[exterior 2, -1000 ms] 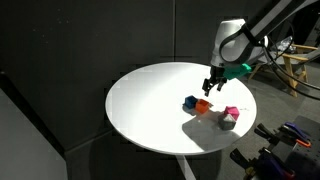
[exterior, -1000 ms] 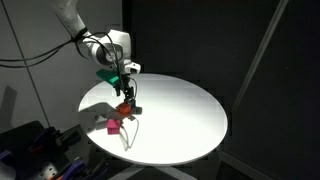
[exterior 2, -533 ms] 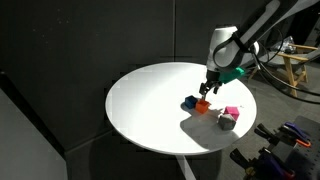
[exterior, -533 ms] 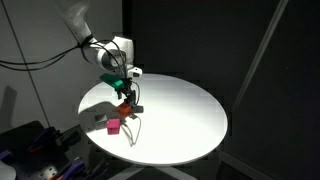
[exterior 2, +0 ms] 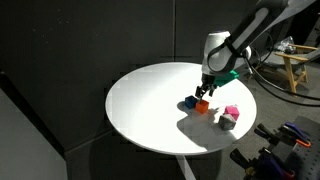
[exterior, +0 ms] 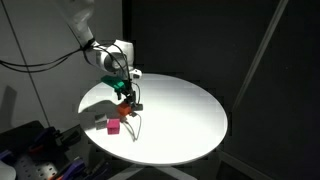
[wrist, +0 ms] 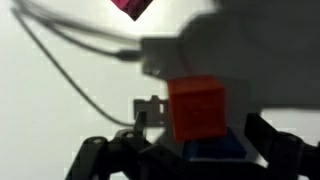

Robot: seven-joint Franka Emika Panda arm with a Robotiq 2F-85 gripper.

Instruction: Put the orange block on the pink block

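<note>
The orange block [exterior 2: 201, 105] [wrist: 196, 108] is below and between the robot's open fingertips, so the gripper needs to go down next toward the tabletop around the block's opposite sides and close on it.
The orange block [exterior 2: 201, 105] sits on the round white table [exterior 2: 150, 100], touching or nearly touching a blue cube [exterior 2: 189, 101]. In the wrist view the orange block [wrist: 196, 108] fills the centre with the blue cube [wrist: 212, 149] just below it. The pink block [exterior 2: 232, 111] lies a short way off and also shows in the wrist view [wrist: 130, 6] at the top edge. In an exterior view the orange block [exterior: 126, 109] and pink block [exterior: 114, 126] are near the table's edge. My gripper [wrist: 205, 125] is open, low over the orange block, a finger on each side of it; it shows in both exterior views [exterior 2: 204, 93] [exterior: 124, 97].
A grey cube [exterior 2: 227, 122] sits right beside the pink block. A thin cable [wrist: 70, 75] trails across the table. The table rim [exterior: 150, 160] is close to the blocks. Dark curtains surround the table; a wooden chair [exterior 2: 300, 70] and equipment [exterior: 35, 150] stand beyond it.
My gripper has moved down and slightly sideways until it is right over the orange block. The blocks have not moved.
</note>
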